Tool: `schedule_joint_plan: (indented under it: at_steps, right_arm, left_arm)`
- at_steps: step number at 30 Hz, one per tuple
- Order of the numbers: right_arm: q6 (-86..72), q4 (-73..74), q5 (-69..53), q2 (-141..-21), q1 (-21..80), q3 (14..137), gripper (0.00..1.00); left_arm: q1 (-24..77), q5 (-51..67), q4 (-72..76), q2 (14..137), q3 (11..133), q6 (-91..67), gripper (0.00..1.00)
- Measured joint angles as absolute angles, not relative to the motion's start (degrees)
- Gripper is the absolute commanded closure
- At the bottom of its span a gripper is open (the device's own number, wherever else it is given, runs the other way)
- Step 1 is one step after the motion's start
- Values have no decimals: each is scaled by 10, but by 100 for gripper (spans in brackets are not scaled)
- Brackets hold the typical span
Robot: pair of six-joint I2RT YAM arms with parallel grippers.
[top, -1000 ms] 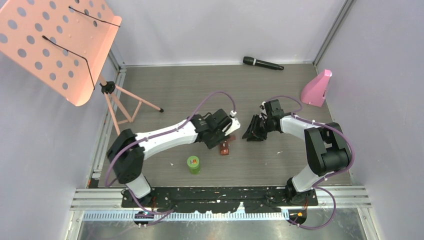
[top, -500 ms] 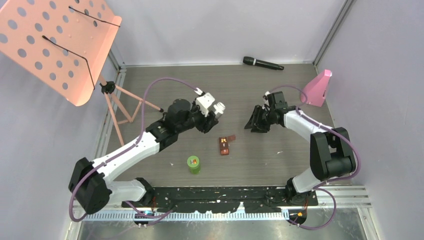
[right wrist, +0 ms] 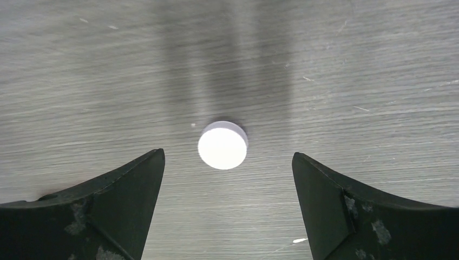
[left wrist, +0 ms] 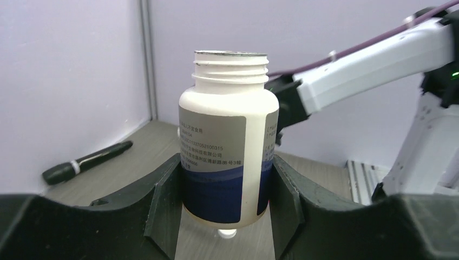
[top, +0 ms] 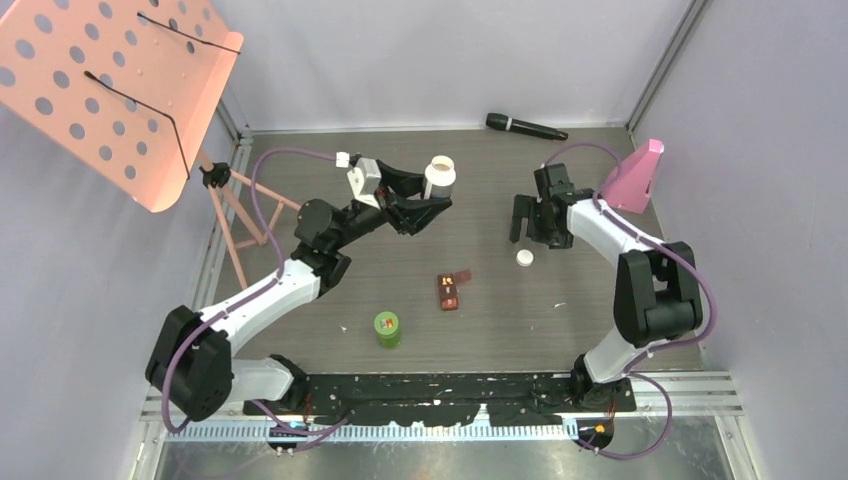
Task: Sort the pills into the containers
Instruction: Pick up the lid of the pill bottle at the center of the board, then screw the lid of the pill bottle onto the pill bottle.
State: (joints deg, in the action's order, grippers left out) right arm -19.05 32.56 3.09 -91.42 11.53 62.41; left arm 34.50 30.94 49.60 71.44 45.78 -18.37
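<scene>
The robot's right gripper will move down and back toward the robot's base, with its open fingers on either side of the white cap (top: pixel 524 257), and will then close.
A white bottle (top: pixel 439 172) with no cap on it hangs upright above the back of the table, and my left gripper (top: pixel 428 196) is shut on it. In the left wrist view the bottle (left wrist: pixel 227 146) sits between the two fingers (left wrist: pixel 162 200), its blue-banded label facing the camera. My right gripper (top: pixel 535 218) stands open over a white round cap (top: pixel 524 257) that lies flat on the table. In the right wrist view the cap (right wrist: pixel 222 145) lies just ahead of the open right gripper (right wrist: pixel 227 162). A green-lidded bottle (top: pixel 387 327) and an open brown case (top: pixel 452 289) sit near the front. I can make out no loose pills.
A black microphone (top: pixel 525 127) lies at the back wall. A pink wedge-shaped object (top: pixel 633 177) stands at the right wall. An orange perforated music stand (top: pixel 110 90) on a tripod (top: pixel 245 205) fills the back left corner.
My left arm has lifted the white bottle up and back, away from the brown case. My right gripper has opened and let go of the white cap, which now lies on the table.
</scene>
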Motion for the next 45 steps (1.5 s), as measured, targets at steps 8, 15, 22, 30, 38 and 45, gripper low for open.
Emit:
schedule_joint_plan:
  at_steps: [8, 15, 22, 30, 38, 45]
  right_arm:
    - [-163, 349, 56, -978, 136, 624, 6]
    - [-165, 349, 50, -1013, 143, 629, 26]
    - [-170, 348, 49, -1019, 146, 635, 51]
    - [-173, 348, 48, -1021, 147, 642, 71]
    - [-166, 321, -86, -912, 142, 639, 72]
    - [-168, 253, -305, -793, 147, 641, 73]
  left_arm:
    - [327, 346, 556, 747, 458, -235, 100]
    - [327, 349, 516, 734, 442, -216, 100]
    - [327, 360, 471, 713, 417, -186, 100]
    - [327, 380, 412, 698, 411, -142, 100]
    - [327, 393, 351, 682, 383, -101, 100]
    - [327, 393, 270, 661, 381, -38, 100]
